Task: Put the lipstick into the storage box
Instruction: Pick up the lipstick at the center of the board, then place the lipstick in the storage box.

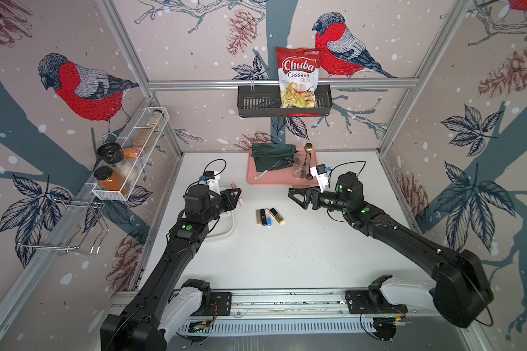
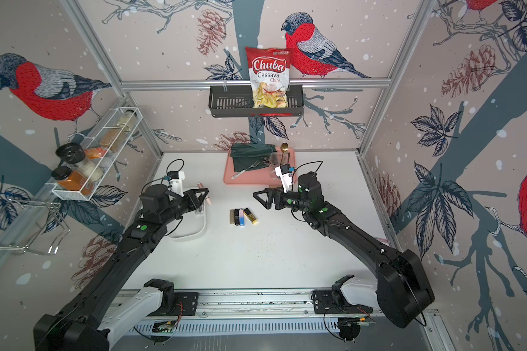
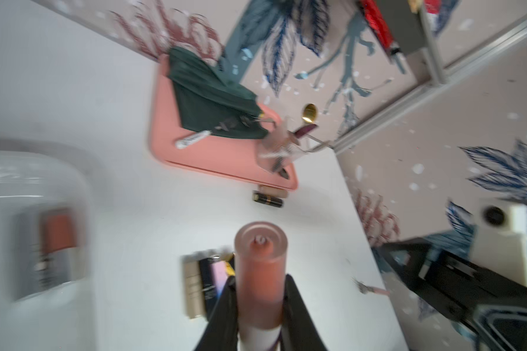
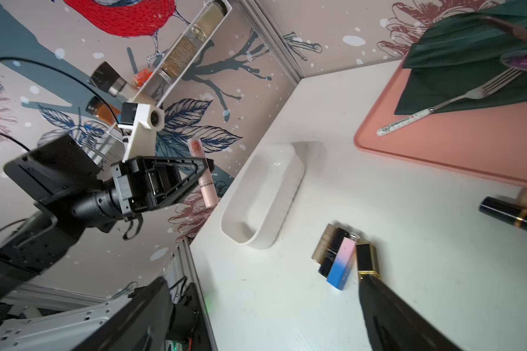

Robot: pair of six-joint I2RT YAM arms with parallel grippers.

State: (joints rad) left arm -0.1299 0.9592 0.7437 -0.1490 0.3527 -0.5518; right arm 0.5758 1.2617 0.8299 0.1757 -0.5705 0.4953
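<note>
I should tilt my left gripper down, lower it into the box (image 1: 225,232) below it and let go of the lipstick, because the bottom of the box is bare there next to the orange-and-silver thing.
My left gripper (image 1: 237,194) (image 3: 260,284) is shut on a pink lipstick tube (image 3: 260,261) (image 1: 242,202) (image 4: 208,194), held crosswise in the air. Below it is the white storage box (image 1: 225,232) (image 2: 192,235) (image 4: 268,194), mostly hidden by the left arm in both top views. A blurred orange-and-silver thing (image 3: 57,240) shows inside the box (image 3: 43,170). My right gripper (image 1: 293,196) (image 4: 262,284) is open and empty, above the table right of a row of several lipsticks (image 1: 268,216) (image 4: 344,258).
A pink tray (image 1: 256,179) with a green cloth, fork and clear cup stands at the back. A dark lipstick (image 4: 511,215) lies by its front edge. A black wall basket (image 1: 256,104) holds a chips bag, and a spice rack (image 1: 128,161) hangs on the left wall.
</note>
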